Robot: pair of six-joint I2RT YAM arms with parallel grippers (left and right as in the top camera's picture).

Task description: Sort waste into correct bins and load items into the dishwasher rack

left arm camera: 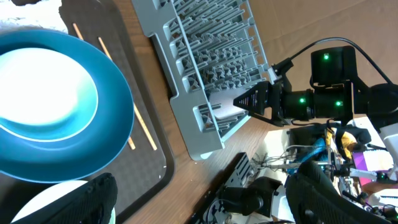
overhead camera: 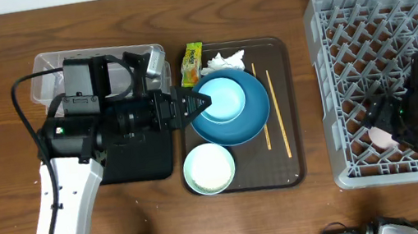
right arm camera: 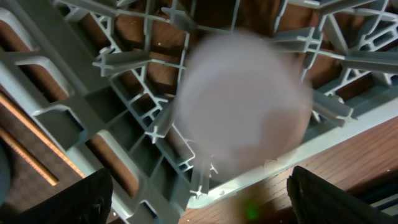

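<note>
The robot's right gripper will next move over the small bowl, which is to its left in the overhead view, and down onto the chopstick-side rim [overhead camera: 243, 98], where there is a gap.
On the brown tray, a small pale blue-white bowl [overhead camera: 219, 99] sits inside the large blue bowl [overhead camera: 252, 115], which also shows in the left wrist view [left arm camera: 106, 134]. My left gripper [overhead camera: 197, 103] is open and empty at that bowl's left rim. A pale green-white bowl [overhead camera: 209, 168] stands in front. The yellow-green wrapper [overhead camera: 192, 63] and white tissue [overhead camera: 227, 59] lie at the tray's back. Two chopsticks [overhead camera: 277, 113] lie to the right of the blue bowl. The pink cup [right arm camera: 242, 106] rests in the grey rack's [overhead camera: 393, 15] front left corner. My right gripper [right arm camera: 199, 202] is open over the cup.
The clear tub [overhead camera: 49, 74] stands at the back left, partly under my left arm. The black tray [overhead camera: 145, 160] lies in front of it. The brown tray [overhead camera: 295, 166] fills the middle. Bare wood runs between the tray and the rack.
</note>
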